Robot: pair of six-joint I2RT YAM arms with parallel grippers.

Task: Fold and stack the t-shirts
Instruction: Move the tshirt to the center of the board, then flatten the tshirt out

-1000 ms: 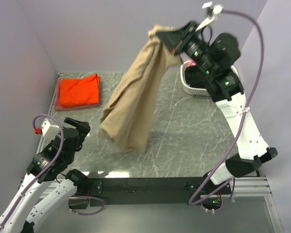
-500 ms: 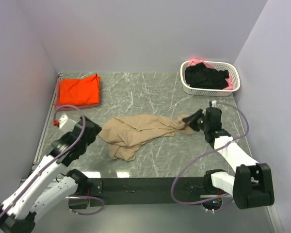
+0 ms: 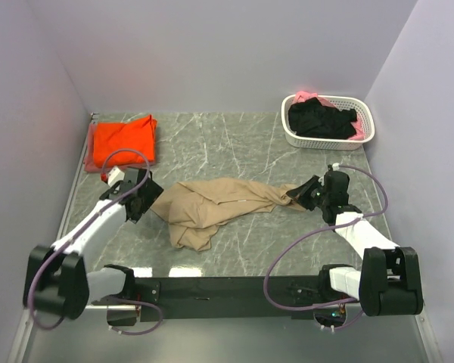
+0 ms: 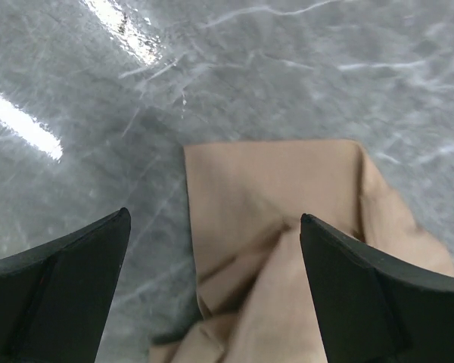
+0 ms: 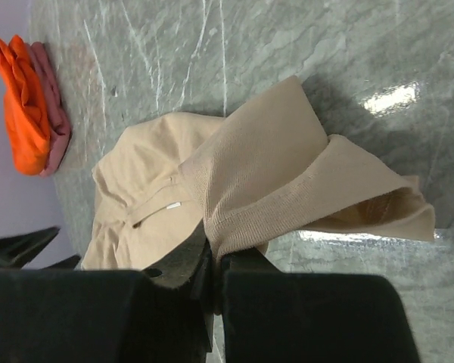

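The tan t-shirt's flat corner (image 3: 162, 206) (image 4: 227, 181) is just below my left gripper, between its open fingers, so I should move the gripper down onto it next with the fingers spread.
The tan t-shirt (image 3: 212, 206) lies crumpled across the middle of the table. My right gripper (image 3: 296, 194) is shut on its right end, the ribbed edge (image 5: 287, 189) pinched between the jaws. My left gripper (image 3: 145, 200) is open just above the shirt's left edge (image 4: 272, 227), with the cloth between the spread fingers but not touching them. The orange t-shirt (image 3: 122, 141) lies folded at the back left on a pink one (image 5: 49, 106). Black and pink t-shirts (image 3: 321, 119) fill the white basket (image 3: 329, 139).
The white slotted basket stands at the back right by the wall. Purple walls close in the table on the left, back and right. Bare marble table (image 3: 234, 144) lies between the orange stack and the basket.
The right gripper brought the tan shirt down from high in the air onto the table and still holds its end. The left arm reached forward to the shirt's left edge.
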